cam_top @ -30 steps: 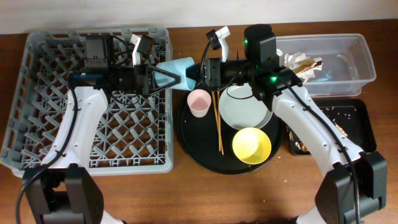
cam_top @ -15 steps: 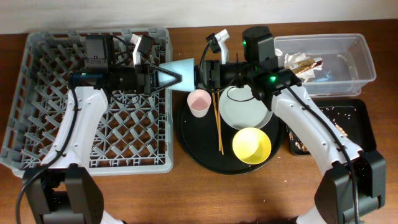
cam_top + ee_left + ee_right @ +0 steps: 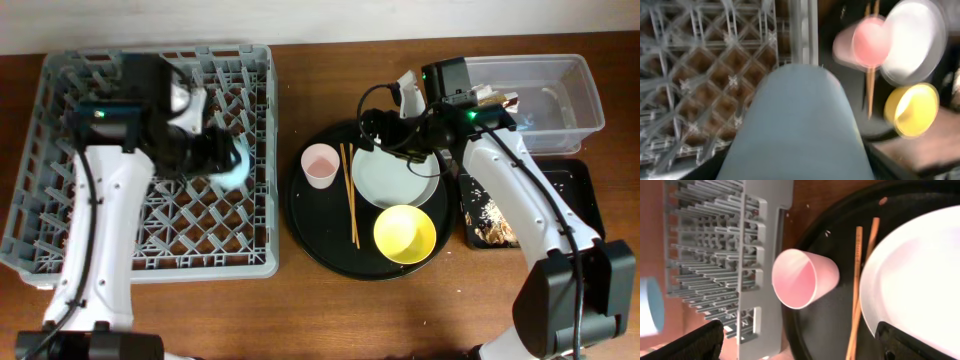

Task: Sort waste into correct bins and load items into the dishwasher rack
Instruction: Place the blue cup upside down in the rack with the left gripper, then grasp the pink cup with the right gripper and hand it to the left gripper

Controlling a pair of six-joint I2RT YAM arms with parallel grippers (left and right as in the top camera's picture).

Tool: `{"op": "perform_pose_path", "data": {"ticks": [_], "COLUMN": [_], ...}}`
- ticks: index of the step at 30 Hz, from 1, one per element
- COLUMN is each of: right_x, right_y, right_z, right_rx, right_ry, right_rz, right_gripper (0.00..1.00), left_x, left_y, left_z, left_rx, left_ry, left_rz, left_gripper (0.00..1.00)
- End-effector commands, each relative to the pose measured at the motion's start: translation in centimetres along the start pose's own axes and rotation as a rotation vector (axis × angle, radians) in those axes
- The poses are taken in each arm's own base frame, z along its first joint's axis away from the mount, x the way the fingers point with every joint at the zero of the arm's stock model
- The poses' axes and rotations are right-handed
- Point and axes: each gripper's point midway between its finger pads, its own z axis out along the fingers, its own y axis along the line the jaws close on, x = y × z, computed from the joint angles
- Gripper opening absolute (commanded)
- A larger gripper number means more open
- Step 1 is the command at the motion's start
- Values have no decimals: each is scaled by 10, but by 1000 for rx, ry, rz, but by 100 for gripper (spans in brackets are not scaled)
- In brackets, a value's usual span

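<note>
The pink cup is open below my right gripper and to the gripper's left in the overhead view. I will lower that way, with my fingers on both sides of its chopstick-side rim (image 3: 337, 163) (image 3: 815, 280).
My left gripper (image 3: 222, 160) is shut on the small blue cup (image 3: 238, 166), holding it over the right part of the dishwasher rack (image 3: 100, 235). That cup (image 3: 800, 120) fills the left wrist view and hides the fingers. My right gripper (image 3: 372, 135) is open and holds nothing, above the left rim of the plate (image 3: 395, 175). In the right wrist view its fingertips (image 3: 695, 342) straddle the pink cup (image 3: 800, 277) and the chopsticks (image 3: 857, 280). The yellow bowl (image 3: 405, 233) sits in front of the plate.
Plate, bowl, pink cup (image 3: 319, 163) and chopsticks (image 3: 351, 195) rest on a round black tray (image 3: 310, 230). At the back right, a clear tub (image 3: 570, 95) holds crumpled paper with a wrapper (image 3: 492, 103). A shallow black tray (image 3: 575, 205) with food scraps (image 3: 488, 222) lies below it.
The right gripper opened, let go of the blue cup and drew back to the right. The left gripper closed on the cup and carried it left over the rack.
</note>
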Motion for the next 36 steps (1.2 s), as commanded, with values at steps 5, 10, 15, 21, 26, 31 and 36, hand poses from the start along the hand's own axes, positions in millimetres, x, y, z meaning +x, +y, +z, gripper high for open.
{"op": "perform_pose_path", "data": {"ticks": [5, 10, 15, 21, 26, 31, 36], "right_x": [4, 5, 6, 7, 19, 35, 44], "right_y": [-9, -10, -10, -7, -8, -24, -37], "right_z": [0, 0, 0, 5, 37, 84, 107], "right_rx": [49, 50, 52, 68, 222, 352, 369], "right_ry": [12, 16, 21, 19, 19, 51, 94], "right_rz": [-18, -16, -13, -33, -80, -79, -58], "right_gripper": [98, 97, 97, 94, 74, 47, 31], "left_x": [45, 46, 51, 48, -14, -66, -75], "left_y": [11, 23, 20, 20, -9, -28, -31], "left_z": [52, 90, 118, 122, 77, 49, 50], "left_rx": [-266, -299, -258, -259, -195, -118, -103], "left_ry": [222, 243, 287, 292, 102, -95, -129], "left_rz": [28, 10, 2, 3, 22, 35, 41], "left_gripper": [60, 60, 60, 99, 99, 96, 96]}}
